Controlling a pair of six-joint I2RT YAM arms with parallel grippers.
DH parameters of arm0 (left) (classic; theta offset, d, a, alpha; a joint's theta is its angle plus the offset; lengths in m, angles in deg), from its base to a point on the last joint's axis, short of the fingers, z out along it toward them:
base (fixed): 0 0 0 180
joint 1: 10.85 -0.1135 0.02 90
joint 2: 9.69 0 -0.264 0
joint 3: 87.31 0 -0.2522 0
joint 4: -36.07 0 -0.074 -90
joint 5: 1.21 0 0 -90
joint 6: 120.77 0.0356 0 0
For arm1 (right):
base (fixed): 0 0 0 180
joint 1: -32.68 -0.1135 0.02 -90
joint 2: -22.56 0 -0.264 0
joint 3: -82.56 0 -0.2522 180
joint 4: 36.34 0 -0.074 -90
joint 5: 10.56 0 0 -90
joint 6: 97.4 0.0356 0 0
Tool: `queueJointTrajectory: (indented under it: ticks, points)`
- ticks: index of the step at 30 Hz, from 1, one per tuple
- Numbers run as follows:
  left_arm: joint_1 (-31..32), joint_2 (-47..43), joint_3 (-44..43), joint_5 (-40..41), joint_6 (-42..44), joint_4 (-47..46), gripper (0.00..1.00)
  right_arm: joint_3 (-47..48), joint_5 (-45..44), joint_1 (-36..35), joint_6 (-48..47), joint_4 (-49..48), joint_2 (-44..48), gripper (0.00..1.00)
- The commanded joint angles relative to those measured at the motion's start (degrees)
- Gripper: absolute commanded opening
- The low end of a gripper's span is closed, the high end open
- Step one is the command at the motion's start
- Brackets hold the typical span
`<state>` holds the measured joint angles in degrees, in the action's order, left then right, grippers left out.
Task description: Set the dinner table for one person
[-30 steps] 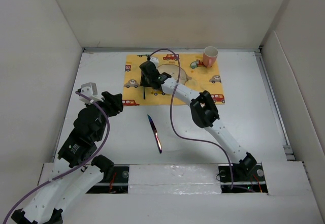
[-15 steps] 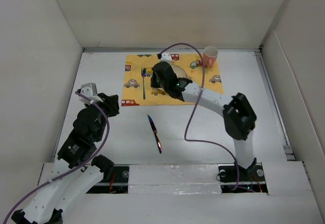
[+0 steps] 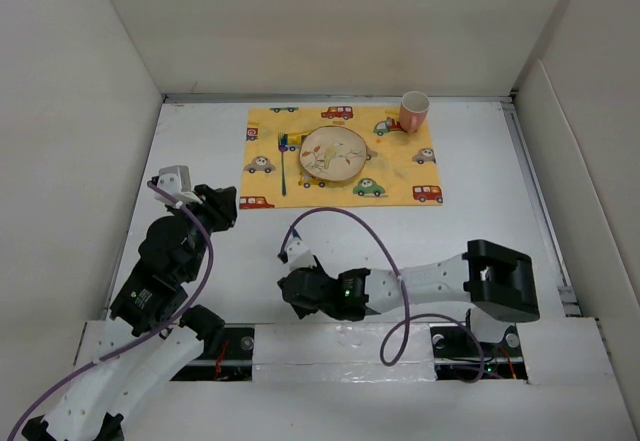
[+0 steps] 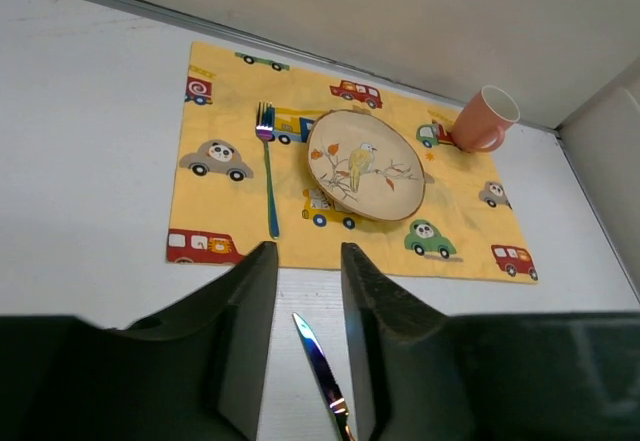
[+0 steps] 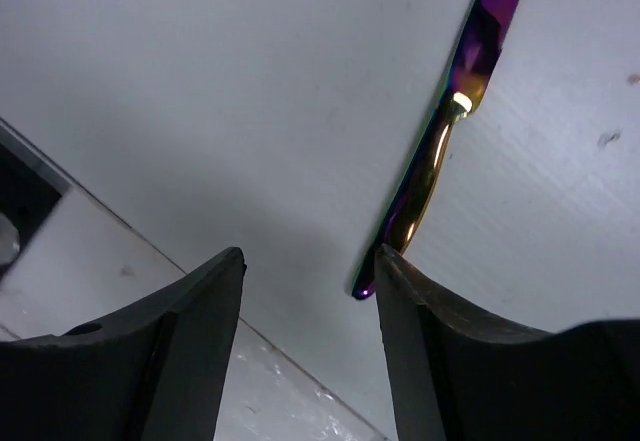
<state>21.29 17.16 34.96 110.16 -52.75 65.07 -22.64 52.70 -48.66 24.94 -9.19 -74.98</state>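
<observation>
The right gripper lowers next, shifting away from my base along the knife's gold handle [image 5: 421, 184] toward the blade.
The white dinner table [image 3: 480, 211] carries a yellow vehicle-print mat [image 3: 400, 176]. On the mat lie a bird-painted plate [image 3: 332, 153], an iridescent fork [image 3: 283, 164] left of it, and a pink mug [image 3: 413, 111] at the far right corner. An iridescent knife [image 4: 325, 381] lies on the bare table near of the mat. My right gripper [image 5: 310, 256] is open, low over the knife's gold handle [image 5: 425, 176]; the handle's end lies just beside the right finger. In the top view that gripper [image 3: 298, 296] hides the knife. My left gripper [image 3: 222, 206] is open and empty, raised at the left.
Pale panels wall the table on three sides. A taped strip [image 3: 340, 346] runs along the near edge just behind my right gripper. The right arm's purple cable [image 3: 345, 216] loops over the middle of the table.
My right arm has let go of the fork on the mat and swung back to the near edge, down over the knife. The left arm has not moved.
</observation>
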Motion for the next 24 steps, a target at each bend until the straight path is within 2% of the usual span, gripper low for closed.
queueJointTrajectory:
  ticks: [1, 7, 14, 18, 24]
  points:
    - [-0.1, -0.1, -0.5, 0.0, 0.6, -2.9, 0.31, 0.4, -4.6, 0.1, 6.2, 3.9, -1.3, 0.61]
    - [-0.1, 0.7, -0.5, -0.3, 0.8, -2.8, 0.37, 1.8, -8.1, 1.6, 6.2, 4.3, -5.1, 0.59]
    - [-0.1, 0.6, -0.4, 0.0, 0.9, -2.6, 0.38, 0.4, -4.2, 7.6, 0.9, -3.0, -6.0, 0.53]
    - [-0.1, 0.8, -0.6, -0.2, 0.9, -2.6, 0.38, 1.3, -1.3, 8.6, -2.1, -5.9, -7.9, 0.5]
    - [-0.1, 0.8, -0.5, 0.1, 1.0, -2.6, 0.38, 2.9, 0.7, 8.7, -1.6, -7.4, -11.4, 0.46]
